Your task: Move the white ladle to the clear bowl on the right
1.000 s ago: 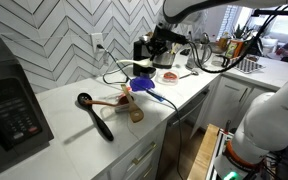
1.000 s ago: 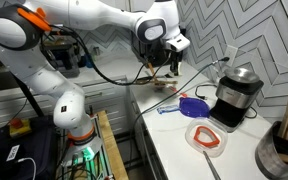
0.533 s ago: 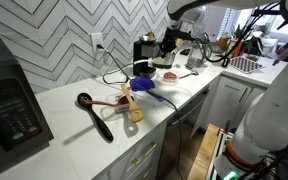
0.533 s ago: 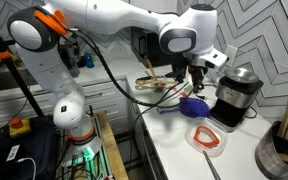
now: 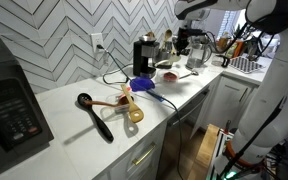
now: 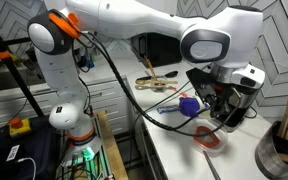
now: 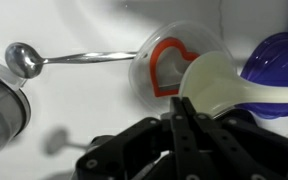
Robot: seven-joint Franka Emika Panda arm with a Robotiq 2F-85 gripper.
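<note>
The ladle's cream cup is already over the bowl but still above it, so I will move my gripper down toward the red heart shape inside the clear bowl [image 5: 171,74] and let go of the ladle.
My gripper [image 7: 184,103] is shut on the white ladle [image 7: 216,82]. The ladle's cream cup hangs over the near rim of the clear bowl [image 7: 141,62], which has a red heart shape inside. The ladle's handle reaches out over the blue utensil. In both exterior views the gripper [image 5: 187,50] [image 6: 221,108] hovers well above the bowl [image 5: 171,74] [image 6: 209,140] on the white counter. The ladle can be seen under the gripper in the first of those views.
A blue utensil [image 7: 279,60] [image 5: 142,84] [image 6: 189,105] lies beside the bowl. A metal spoon [image 7: 24,60] lies past the bowl. A black coffee maker [image 5: 144,52] [image 6: 236,95] stands close behind. A black ladle [image 5: 92,108] and wooden spoons [image 5: 132,108] lie farther along the counter.
The arm has swung along the counter to above the clear bowl. The gripper has stayed shut.
</note>
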